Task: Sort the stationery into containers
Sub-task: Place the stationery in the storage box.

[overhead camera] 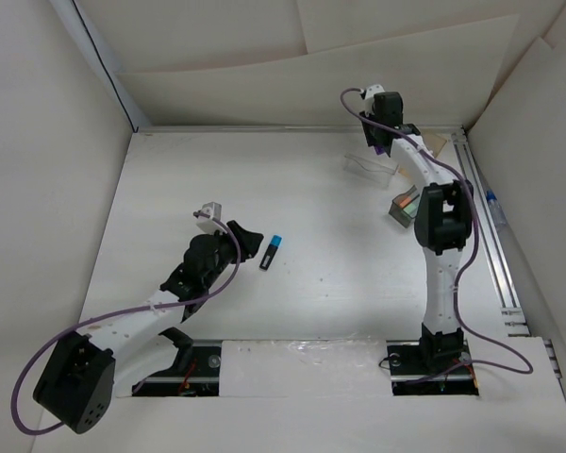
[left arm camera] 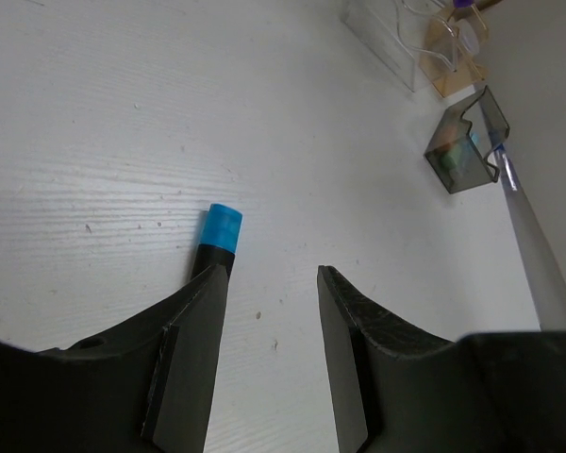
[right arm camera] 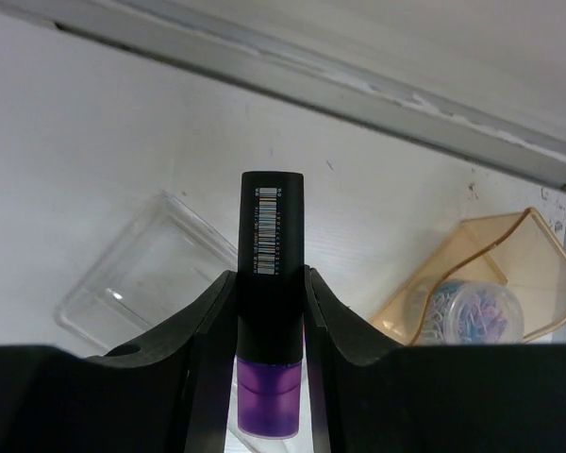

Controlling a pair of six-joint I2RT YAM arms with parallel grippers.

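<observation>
The marker's black end sticks out past the clear box's rim. So the marker comes back and down over the open clear box (overhead camera: 370,168) (right arm camera: 141,274) in my right gripper next, for its release.
A black marker with a light-blue cap (overhead camera: 272,252) lies on the table left of centre. My left gripper (overhead camera: 251,238) is open and empty just left of it. In the left wrist view the marker (left arm camera: 221,230) sticks out past the left fingertip (left arm camera: 208,293), outside the gap of the gripper (left arm camera: 274,283). My right gripper (overhead camera: 382,143) is at the far right, shut on a black marker with a purple cap (right arm camera: 271,236), held above the clear box (right arm camera: 141,274). The clear box (overhead camera: 370,168), the smoky grey box (overhead camera: 403,209) and the tan box (overhead camera: 435,144) stand close together.
The tan box (right arm camera: 509,255) holds a small round tub of coloured paper clips (right arm camera: 472,307). A metal rail (overhead camera: 486,217) runs along the table's right edge, with a blue-tipped item (overhead camera: 491,200) beside it. Cardboard walls enclose the table on the left, the back and the right.
</observation>
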